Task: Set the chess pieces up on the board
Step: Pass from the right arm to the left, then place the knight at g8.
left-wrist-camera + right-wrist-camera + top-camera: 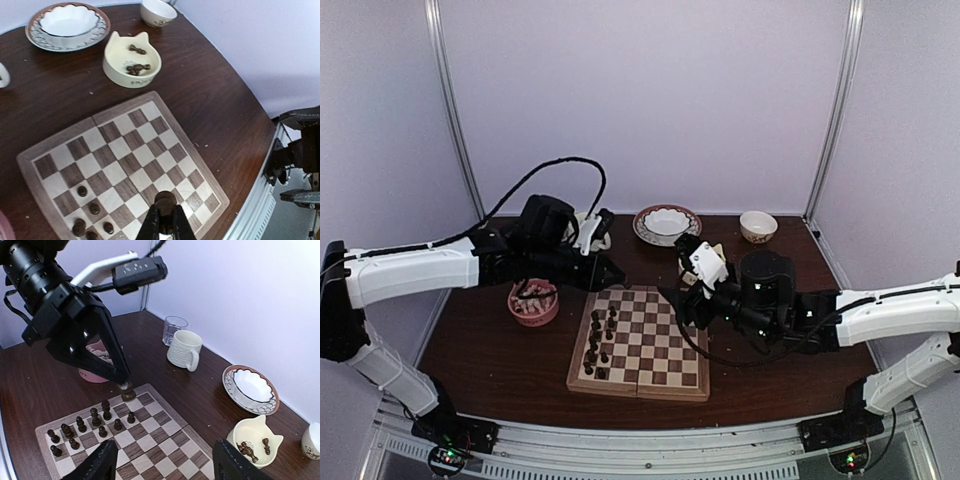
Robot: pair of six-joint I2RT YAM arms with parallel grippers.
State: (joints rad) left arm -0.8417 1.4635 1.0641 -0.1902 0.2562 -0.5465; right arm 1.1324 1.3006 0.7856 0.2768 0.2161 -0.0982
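Observation:
Next, my left gripper tips downward and lowers its dark piece onto the light square [55, 185] between the board's far corner [602, 304] and the standing pieces, since that square is empty.
The board [640, 388] lies at the table's middle, with several dark chess pieces [600, 340] standing along its left side. My left gripper [165, 225] is shut on one dark piece [165, 200], held base-down high above the board [127, 392]. My right gripper [167, 467] hangs open and empty above the board's right half [165, 440], and its two fingers [102, 465] stand wide apart. More dark pieces [250, 449] lie in a cream cat-shaped bowl [254, 432] behind the board, near its far right corner.
A pink bowl [533, 303] holding pale pieces stands left of the board. Behind the board are a cream mug [184, 350], a glass [174, 329], a patterned plate with a white bowl [666, 224] and a small cup [758, 226]. White walls close in the table.

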